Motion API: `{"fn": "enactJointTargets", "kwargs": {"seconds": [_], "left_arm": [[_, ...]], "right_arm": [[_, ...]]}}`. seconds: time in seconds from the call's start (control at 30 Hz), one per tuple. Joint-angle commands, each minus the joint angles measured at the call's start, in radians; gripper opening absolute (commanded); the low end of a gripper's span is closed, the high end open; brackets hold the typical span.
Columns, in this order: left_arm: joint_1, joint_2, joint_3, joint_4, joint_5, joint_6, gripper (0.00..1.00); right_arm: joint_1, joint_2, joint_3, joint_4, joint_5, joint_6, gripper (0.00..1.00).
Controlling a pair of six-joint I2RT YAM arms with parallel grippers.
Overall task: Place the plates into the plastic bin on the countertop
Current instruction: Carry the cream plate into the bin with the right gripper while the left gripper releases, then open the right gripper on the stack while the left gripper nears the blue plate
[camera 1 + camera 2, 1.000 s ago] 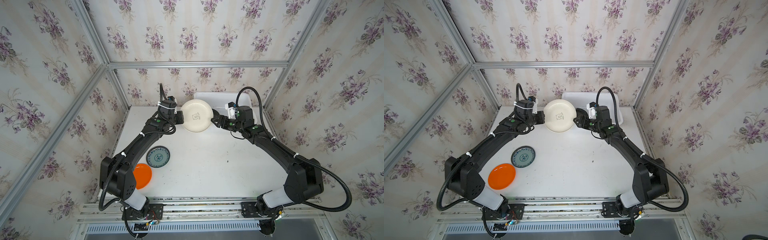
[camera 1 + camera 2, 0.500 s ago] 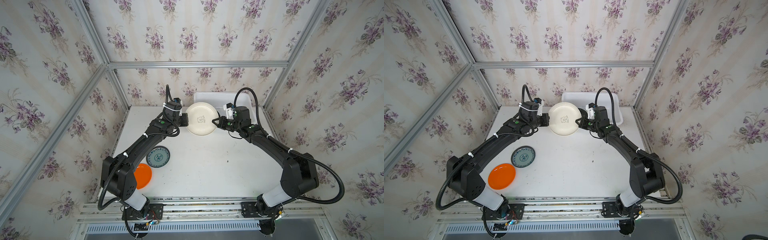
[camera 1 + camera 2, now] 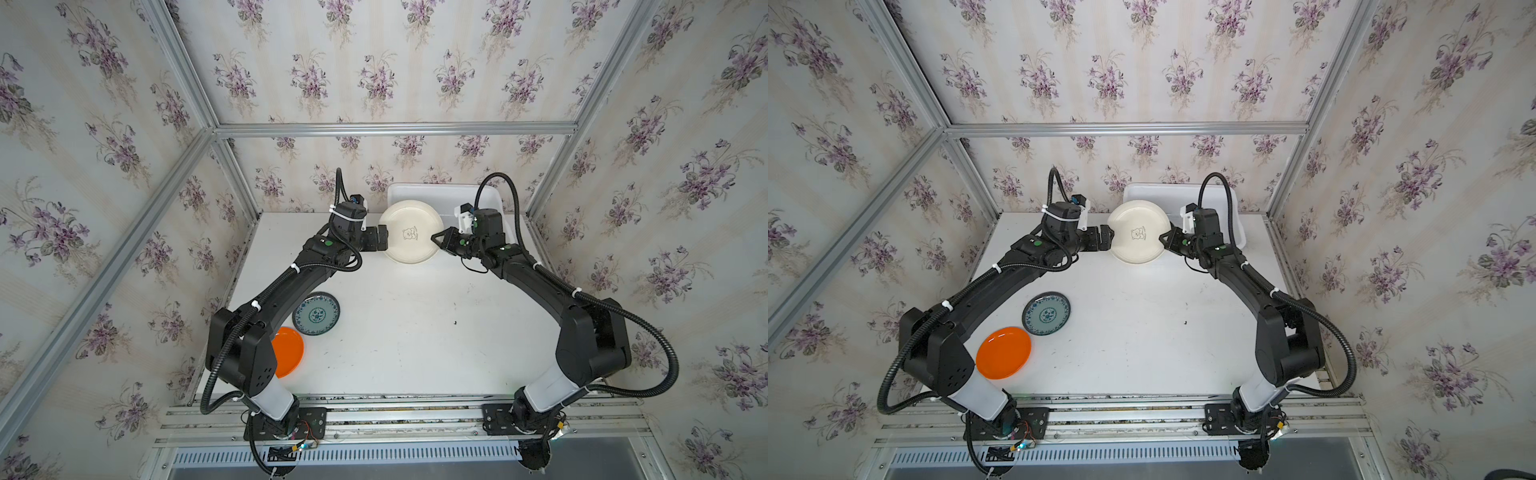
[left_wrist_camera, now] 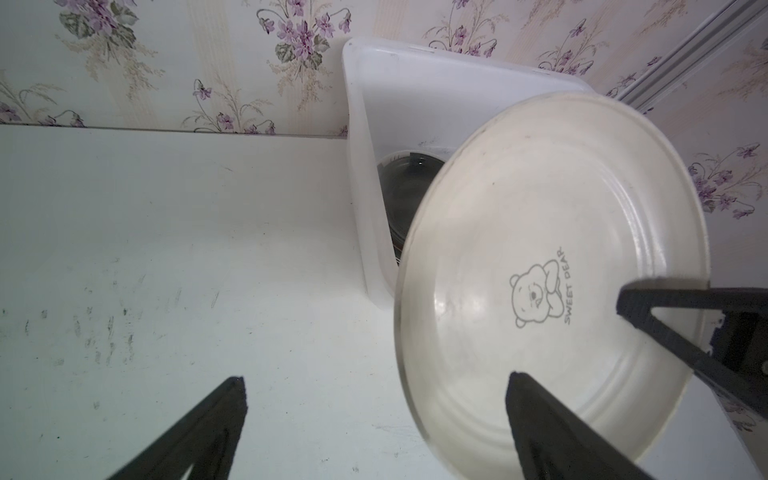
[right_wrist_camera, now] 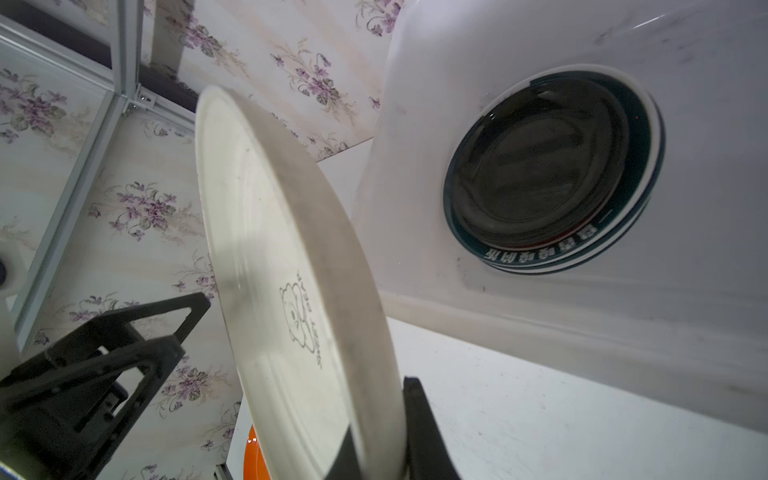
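The right gripper moves outward past the bin's near side next, then down over the black-topped stack (image 5: 540, 164) to release. The reason is that the cream plate (image 5: 270, 249) still hangs outside.
A cream plate (image 3: 409, 237) (image 3: 1139, 232) with a bear print hangs tilted above the countertop (image 3: 415, 332), just in front of the plastic bin (image 3: 440, 193) (image 3: 1179, 192). My right gripper (image 3: 436, 241) (image 5: 382, 415) is shut on the cream plate's (image 5: 270, 249) right rim. My left gripper (image 3: 383, 242) (image 4: 376, 380) stands open, its fingers astride the left rim of that plate (image 4: 540, 270) without pinching it. In the bin (image 5: 540, 41) lies a stack topped by a glossy black plate (image 5: 540, 158) (image 4: 403, 187).
A teal-patterned plate (image 3: 316, 313) (image 3: 1045, 313) and an orange plate (image 3: 289, 351) (image 3: 1003, 352) lie on the countertop's left side, by the left arm. The bin stands at the back right against the flowered wall. Aluminium rails edge the table.
The left gripper has opened and let go of the cream plate. The right gripper has shut on its rim. The plate has shifted a little right, toward the bin.
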Motion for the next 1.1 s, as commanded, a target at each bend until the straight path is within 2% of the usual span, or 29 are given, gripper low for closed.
{"fn": "enactJointTargets", "kwargs": {"seconds": [0.0,0.1,0.27,0.43,0.6,0.83,1.07], "left_arm": [[0.001,-0.016,0.002,0.014,-0.035,0.012,1.0],[0.001,-0.025,-0.009,0.013,-0.05,0.011,1.0],[0.001,-0.049,-0.023,0.016,-0.088,0.02,1.0],[0.001,-0.077,-0.038,0.015,-0.128,0.017,1.0],[0.002,-0.085,-0.049,0.016,-0.137,0.017,1.0],[0.003,-0.076,-0.042,0.015,-0.129,0.011,1.0],[0.004,-0.083,-0.059,0.013,-0.149,-0.001,1.0]], "right_arm": [[-0.024,0.04,0.073,-0.013,0.01,-0.03,0.0],[-0.058,0.114,0.171,-0.059,0.004,-0.058,0.0],[-0.126,0.244,0.295,-0.066,-0.01,-0.024,0.0],[-0.155,0.36,0.37,-0.061,0.023,-0.006,0.0],[-0.153,0.47,0.507,-0.217,0.055,-0.043,0.0],[-0.131,0.573,0.627,-0.399,0.178,-0.148,0.0],[-0.111,0.693,0.797,-0.541,0.201,-0.174,0.0]]}}
